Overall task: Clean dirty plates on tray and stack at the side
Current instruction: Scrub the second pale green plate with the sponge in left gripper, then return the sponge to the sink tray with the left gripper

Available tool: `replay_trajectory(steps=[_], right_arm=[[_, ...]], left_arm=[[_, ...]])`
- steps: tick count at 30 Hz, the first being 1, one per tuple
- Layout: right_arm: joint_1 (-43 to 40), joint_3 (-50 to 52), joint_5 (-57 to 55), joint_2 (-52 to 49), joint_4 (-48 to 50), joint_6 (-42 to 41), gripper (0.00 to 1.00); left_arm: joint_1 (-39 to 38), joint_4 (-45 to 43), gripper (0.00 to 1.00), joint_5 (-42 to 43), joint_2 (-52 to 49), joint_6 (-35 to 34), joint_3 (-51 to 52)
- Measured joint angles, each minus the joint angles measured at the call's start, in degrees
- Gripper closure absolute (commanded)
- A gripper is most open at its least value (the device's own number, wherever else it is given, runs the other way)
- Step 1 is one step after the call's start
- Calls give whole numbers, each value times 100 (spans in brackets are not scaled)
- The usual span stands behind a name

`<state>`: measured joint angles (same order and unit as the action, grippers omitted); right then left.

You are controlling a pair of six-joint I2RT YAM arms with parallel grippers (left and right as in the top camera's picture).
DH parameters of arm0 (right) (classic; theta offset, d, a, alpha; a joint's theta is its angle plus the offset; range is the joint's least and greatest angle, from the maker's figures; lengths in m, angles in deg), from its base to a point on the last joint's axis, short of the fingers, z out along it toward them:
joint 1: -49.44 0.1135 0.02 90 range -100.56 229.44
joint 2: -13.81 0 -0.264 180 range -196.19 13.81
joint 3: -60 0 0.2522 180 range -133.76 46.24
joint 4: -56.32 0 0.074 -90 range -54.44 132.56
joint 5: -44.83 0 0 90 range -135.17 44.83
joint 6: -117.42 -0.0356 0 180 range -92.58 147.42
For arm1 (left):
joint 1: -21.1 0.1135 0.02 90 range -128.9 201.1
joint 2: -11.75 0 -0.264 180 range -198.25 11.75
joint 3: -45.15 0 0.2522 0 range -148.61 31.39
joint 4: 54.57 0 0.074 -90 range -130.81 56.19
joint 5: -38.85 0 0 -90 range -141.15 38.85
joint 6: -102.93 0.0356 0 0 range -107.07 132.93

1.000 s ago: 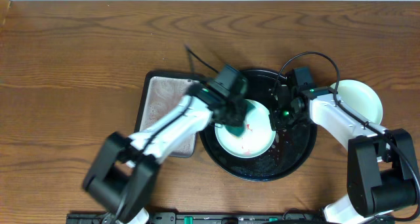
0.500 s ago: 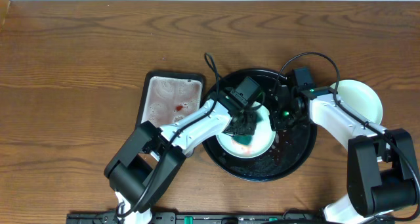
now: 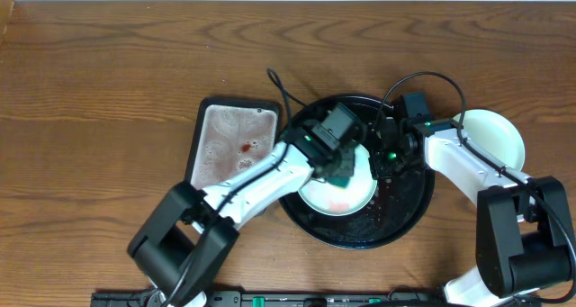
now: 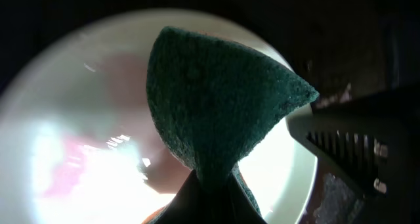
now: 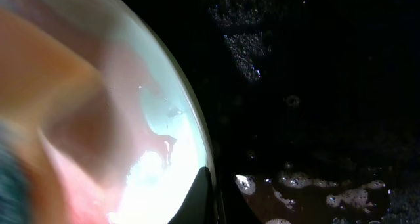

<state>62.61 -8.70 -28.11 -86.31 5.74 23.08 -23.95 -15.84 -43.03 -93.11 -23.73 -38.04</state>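
Note:
The bottom of the grey tray is open. My left gripper should lift off the plate and go down onto the grey tray's red spot to let go of the sponge (image 4: pixel 210 99).
A pale mint-green plate (image 3: pixel 335 195) lies in the round black tray (image 3: pixel 407 205), with a pink-red smear on its near part. My left gripper (image 3: pixel 338 166) is shut on a dark green sponge (image 4: pixel 210 99), which is pressed onto the plate (image 4: pixel 72 152). My right gripper (image 3: pixel 385 157) is shut on that plate's right rim. In the right wrist view two dark fingers (image 5: pixel 200 198) pinch the rim of the plate (image 5: pixel 131 138) over the wet tray (image 5: pixel 315 86). Another pale plate (image 3: pixel 492 134) sits on the tabletop to the right of the tray.
A grey rectangular tray (image 3: pixel 229 145) with foam and a red spot lies just left of the black tray. Foamy water spots the black tray's floor (image 5: pixel 341 191). Brown wood tabletop (image 3: pixel 108 91) stretches to the left and back.
My left gripper has moved the sponge rightward over the plate, and the left arm has swung. The right gripper still holds the rim in the same place.

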Motion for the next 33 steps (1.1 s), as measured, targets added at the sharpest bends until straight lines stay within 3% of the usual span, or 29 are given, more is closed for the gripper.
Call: replay_trajectory(steps=[10,17,21,23,28,33], right_arm=[[0,0,-4,0,-17,-2,99],[0,0,7,0,-17,-2,99],[7,0,7,0,-2,-24,77],[4,2,-2,0,31,-50,76],[4,2,-13,0,96,-66,78],[31,2,17,0,116,-133,95]], left_arm=[[-26,151,93,-90,-455,-319,-4],[332,942,93,-732,-68,116,57],[658,1370,93,-885,754,501,85],[852,1561,92,-931,1235,590,85],[1587,1956,93,-1001,1941,807,85],[2347,1954,93,-828,1808,1163,153]])
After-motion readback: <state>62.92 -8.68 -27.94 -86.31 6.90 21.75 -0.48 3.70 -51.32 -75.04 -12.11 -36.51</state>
